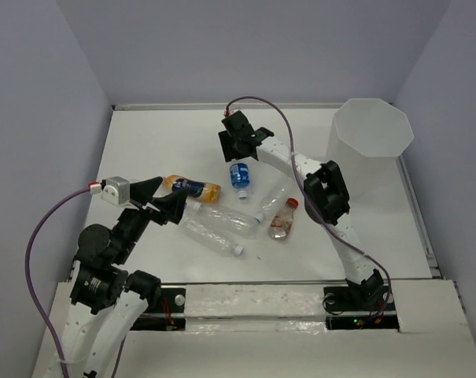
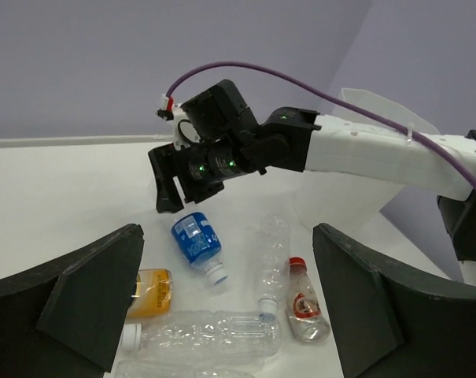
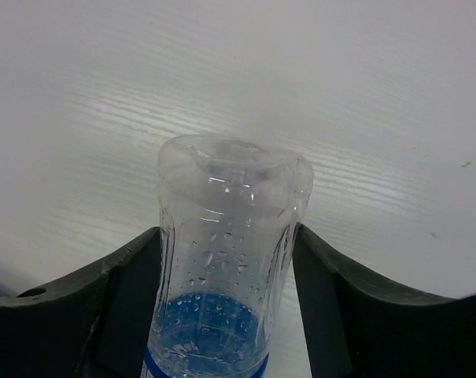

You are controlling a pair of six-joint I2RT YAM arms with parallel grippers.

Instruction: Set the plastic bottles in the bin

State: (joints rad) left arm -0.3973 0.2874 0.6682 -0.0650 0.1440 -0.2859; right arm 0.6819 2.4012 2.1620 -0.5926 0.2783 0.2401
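Observation:
The tall bin stands to the right in the top view. My right gripper should lift the blue-labelled bottle across to the bin, over its open top (image 1: 372, 128), to release the bottle.
The blue-labelled bottle (image 1: 239, 175) lies on the white table, cap towards me. My right gripper (image 1: 238, 156) reaches down over its base end. In the right wrist view the fingers (image 3: 127, 299) press both sides of this bottle (image 3: 226, 260). My left gripper (image 1: 168, 197) is open and empty, next to the orange-filled bottle (image 1: 192, 187). Two long clear bottles (image 1: 222, 216) (image 1: 212, 237) lie just right of it. A third clear bottle (image 1: 273, 201) and the red-capped bottle (image 1: 282, 222) lie further right. The translucent bin (image 1: 369, 146) stands at the far right.
Grey walls close the table in at the back and on both sides. The right arm's elbow (image 1: 328, 193) hangs between the bottles and the bin. In the left wrist view the right gripper (image 2: 186, 201) sits above the blue-labelled bottle (image 2: 197, 240).

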